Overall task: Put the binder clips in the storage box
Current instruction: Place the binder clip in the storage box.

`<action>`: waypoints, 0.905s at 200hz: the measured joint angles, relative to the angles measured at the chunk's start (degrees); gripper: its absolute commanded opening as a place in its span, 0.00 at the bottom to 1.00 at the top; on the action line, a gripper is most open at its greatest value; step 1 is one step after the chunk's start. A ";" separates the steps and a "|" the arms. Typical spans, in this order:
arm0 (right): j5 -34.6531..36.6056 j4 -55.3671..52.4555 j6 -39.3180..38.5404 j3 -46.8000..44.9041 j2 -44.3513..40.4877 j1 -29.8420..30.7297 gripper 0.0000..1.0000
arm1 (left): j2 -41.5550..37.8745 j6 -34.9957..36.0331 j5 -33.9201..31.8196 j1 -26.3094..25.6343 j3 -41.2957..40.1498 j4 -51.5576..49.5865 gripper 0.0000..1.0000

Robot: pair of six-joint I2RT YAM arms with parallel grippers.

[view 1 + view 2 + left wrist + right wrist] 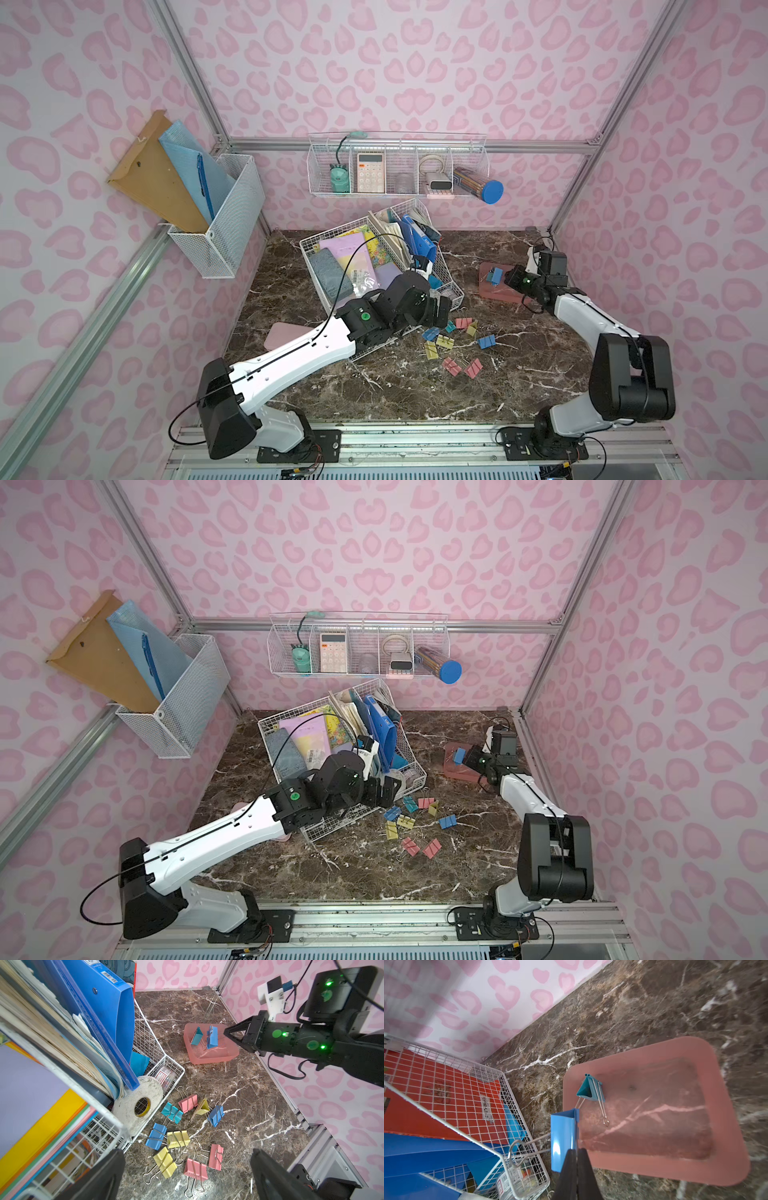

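The open bottom of the storage box is below my right gripper, so next the gripper will lower beside the teal clip and let go of the blue clip's handle.
The dusty-pink storage box [496, 294] [457, 774] [209, 1055] [675, 1169] sits at the table's right side. A teal binder clip [196, 1036] [588, 1089] lies inside it. My right gripper [505, 278] [468, 757] [225, 1032] [576, 1152] is shut on the handle of a blue binder clip [496, 275] [459, 756] [212, 1040] [563, 1138], held upright over the box's edge. Several pink, yellow, blue and teal binder clips [451, 345] [415, 825] [182, 1132] lie on the marble. My left gripper [446, 309] [392, 789] [187, 1157] hovers open well above them, holding nothing.
A white wire desk organiser [374, 270] full of folders and paper stands left of the clips, with a tape roll [137, 1105] in its near corner. A flat pale-pink case [284, 334] lies under my left arm. Wire baskets [397, 166] [220, 216] hang on the walls. The right wall runs to the right of the box.
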 measured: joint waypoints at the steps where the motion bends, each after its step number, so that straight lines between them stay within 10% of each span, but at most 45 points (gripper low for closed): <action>1: -0.07 0.11 -0.02 0.00 0.13 0.00 0.00 | 0.00 0.00 -0.02 0.00 -0.04 0.00 0.99; 73: -2.89 4.70 -1.90 -0.96 8.70 0.59 0.00 | -0.04 -0.17 -0.07 0.00 -0.66 -0.24 0.99; 94: -3.63 5.44 -1.86 -0.63 10.43 0.83 0.33 | -0.13 -0.17 -0.11 0.00 -0.74 -0.24 0.99; 117: -3.52 5.46 -2.14 -0.68 9.55 1.57 0.47 | -0.22 -0.22 -0.35 0.00 -0.83 -0.24 0.99; 181: 5.22 -1.36 -1.01 -2.73 -7.80 1.68 0.53 | -0.50 -1.07 -0.59 0.00 -0.87 -0.24 1.00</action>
